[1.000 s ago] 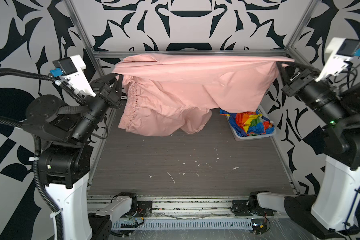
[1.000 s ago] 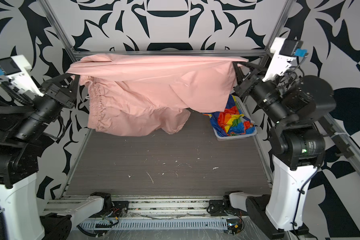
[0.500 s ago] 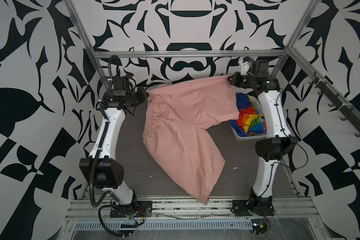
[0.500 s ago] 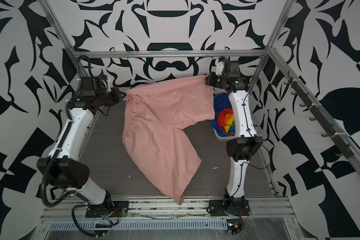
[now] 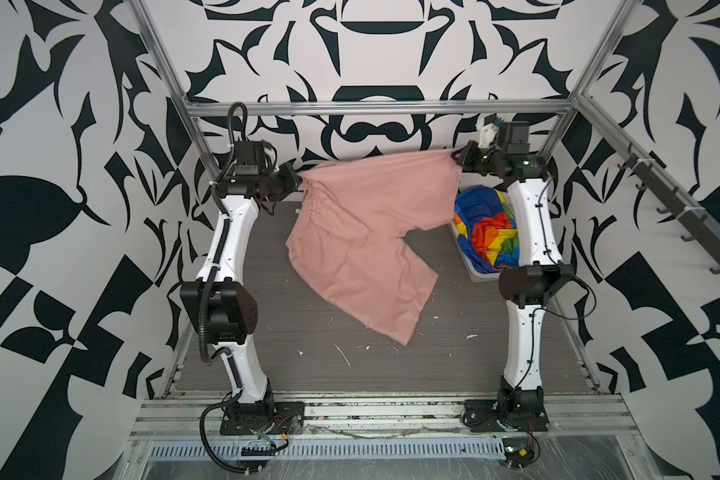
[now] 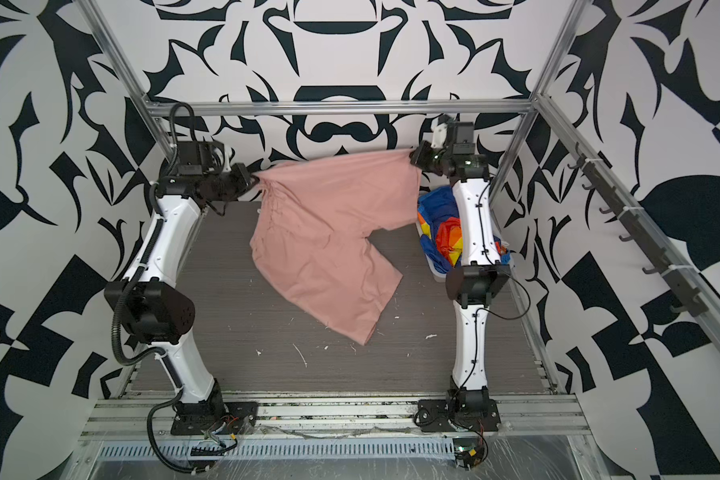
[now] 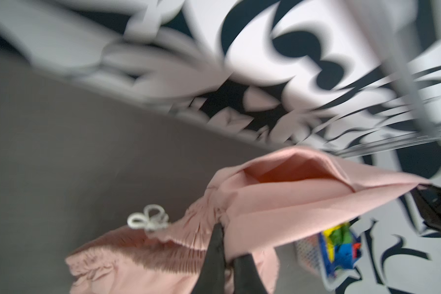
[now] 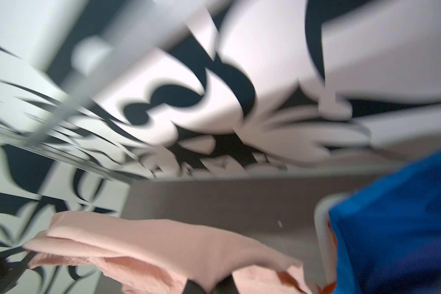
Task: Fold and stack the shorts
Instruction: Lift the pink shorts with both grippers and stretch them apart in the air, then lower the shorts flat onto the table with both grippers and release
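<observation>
The shorts still hang above the bare table; next my left gripper will go down and back toward the base to release their gathered waist there.
The salmon-pink shorts (image 5: 362, 232) hang stretched between my two grippers at the back of the table in both top views, one leg trailing forward toward the table's middle (image 6: 350, 299). My left gripper (image 5: 297, 183) is shut on the gathered waist. In the left wrist view its fingers (image 7: 215, 254) pinch the elastic beside a white drawstring bow (image 7: 148, 221). My right gripper (image 5: 458, 157) is shut on the other end of the shorts, whose cloth (image 8: 163, 244) covers its jaws in the right wrist view. The rainbow-striped shorts (image 5: 491, 232) lie bunched in the basket.
A white perforated basket (image 5: 472, 272) stands at the right side of the table, under my right arm. The metal frame bar (image 5: 375, 109) runs close behind both grippers. White scraps (image 5: 341, 353) dot the dark table near the front.
Both arms have come down from high near the camera to the back of the table, still holding the shorts. The hanging leg has since swung back from the front edge.
</observation>
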Controlling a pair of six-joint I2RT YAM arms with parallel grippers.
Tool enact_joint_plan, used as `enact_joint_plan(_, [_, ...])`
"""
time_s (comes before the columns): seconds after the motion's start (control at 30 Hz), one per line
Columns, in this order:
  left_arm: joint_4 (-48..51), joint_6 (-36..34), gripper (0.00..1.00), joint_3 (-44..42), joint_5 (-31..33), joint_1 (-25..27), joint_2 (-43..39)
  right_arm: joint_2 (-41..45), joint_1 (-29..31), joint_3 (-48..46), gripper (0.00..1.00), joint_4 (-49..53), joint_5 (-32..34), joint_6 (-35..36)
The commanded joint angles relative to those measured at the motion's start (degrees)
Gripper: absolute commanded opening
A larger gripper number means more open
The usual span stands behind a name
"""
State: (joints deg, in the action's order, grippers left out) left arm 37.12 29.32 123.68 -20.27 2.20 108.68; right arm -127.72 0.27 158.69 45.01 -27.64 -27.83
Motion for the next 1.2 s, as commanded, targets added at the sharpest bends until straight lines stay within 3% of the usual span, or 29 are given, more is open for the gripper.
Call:
enact_joint_plan(0.0, [-4.6,1.1,0.00,7.0,2.6,-2.2,-0.7,11.5,-6.6,-4.9,0.00,-14.4,1.1,-6.6])
enact_joint_plan(0.1, [-8.8,-0.2,0.00,6.8,4.5,-3.1,-2.6,18.4,-7.5,-12.9,0.00,-18.8,-0.5,-3.8])
enact_joint_plan(0.2, [-12.0,0.3,0.00,1.6,-0.1,-4.5,-5.0,22.0,-8.6,-19.1,0.00,-19.1,-5.8,-2.3])
enact_joint_plan(0.33, [-19.6,2.4,0.00,-20.0,-2.2,-5.0,-15.6,30.0,-8.6,-37.6,0.00,-21.8,-11.9,-0.5])
enact_joint_plan(0.43, [-23.7,6.0,0.00,-39.1,3.2,-5.3,-26.5,39.7,-7.9,-58.1,0.00,-27.0,-12.4,-0.9])
enact_joint_plan(0.53, [-24.2,8.2,0.00,-53.7,3.9,-5.5,-34.9,49.3,-7.9,-77.5,0.00,-31.1,-12.1,-1.4])
enact_joint_plan(0.73, [-18.7,12.5,0.00,-74.4,6.8,-5.8,-48.0,63.3,-7.0,-103.8,0.00,-26.4,-8.1,-1.5])
enact_joint_plan(0.9, [-12.7,13.3,0.00,-83.9,12.0,-5.9,-53.7,71.3,-6.9,-118.0,0.00,-21.5,-5.1,-1.8])
enact_joint_plan(1.07, [-9.8,12.3,0.17,-86.2,10.7,-5.9,-57.1,74.2,-6.9,-123.9,0.00,-15.8,-5.3,0.2])
enact_joint_plan(1.17, [-8.5,11.7,0.54,-86.8,9.1,-5.9,-59.0,73.2,-5.5,-124.0,0.17,-14.6,-5.2,0.3])
